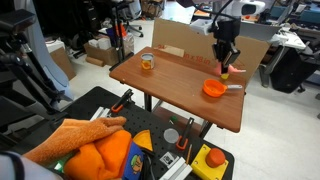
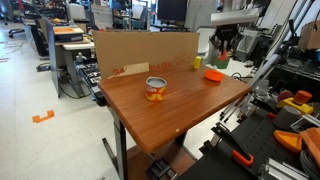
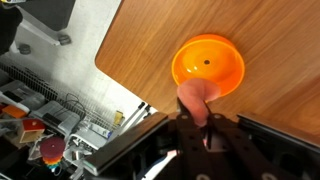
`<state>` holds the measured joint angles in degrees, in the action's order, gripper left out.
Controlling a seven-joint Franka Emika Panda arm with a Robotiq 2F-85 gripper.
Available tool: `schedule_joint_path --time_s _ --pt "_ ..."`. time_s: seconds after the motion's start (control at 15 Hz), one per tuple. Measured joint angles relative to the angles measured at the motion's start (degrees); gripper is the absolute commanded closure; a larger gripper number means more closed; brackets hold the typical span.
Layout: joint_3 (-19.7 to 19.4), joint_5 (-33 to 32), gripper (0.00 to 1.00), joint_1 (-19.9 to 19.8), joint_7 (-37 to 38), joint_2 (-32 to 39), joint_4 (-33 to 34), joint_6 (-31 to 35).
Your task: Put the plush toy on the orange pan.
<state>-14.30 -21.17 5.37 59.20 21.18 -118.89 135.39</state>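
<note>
My gripper lowers the pale pink plush toy (image 3: 192, 98) toward the middle of the orange pan (image 3: 208, 64) next, since the toy still hangs above the pan's near rim.
The orange pan (image 3: 208, 64) lies on the wooden table, round and shallow; it also shows in both exterior views (image 1: 213, 88) (image 2: 213, 74), with a short grey handle in one. My gripper (image 3: 196, 112) is shut on the pale pink plush toy (image 3: 192, 98), which hangs between the fingers just above the pan's near rim. In both exterior views the gripper (image 1: 226, 66) (image 2: 223, 57) hovers a little above the pan, slightly to its side. The toy shows only as a small pinkish bit under the fingers (image 1: 226, 70).
A small orange-labelled can (image 1: 147, 62) (image 2: 155, 89) stands elsewhere on the table (image 1: 170, 80). A cardboard wall (image 2: 140, 50) lines the table's back edge. A big orange cloth bundle (image 1: 95, 152) and tools lie on a lower black surface. The table edge (image 3: 120, 75) is close to the pan.
</note>
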Motion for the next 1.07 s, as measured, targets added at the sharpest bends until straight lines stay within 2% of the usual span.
schedule_joint_path --time_s 0.2,0.47,1.07 --pt "-0.1 -1.1 0.95 -0.3 0.9 2.5 1.5 -1.9" --pt "-0.2 -2.4 0.95 -0.3 1.2 5.3 1.7 -1.4" --pt "-0.6 -6.0 0.95 0.1 1.2 7.8 1.2 10.9"
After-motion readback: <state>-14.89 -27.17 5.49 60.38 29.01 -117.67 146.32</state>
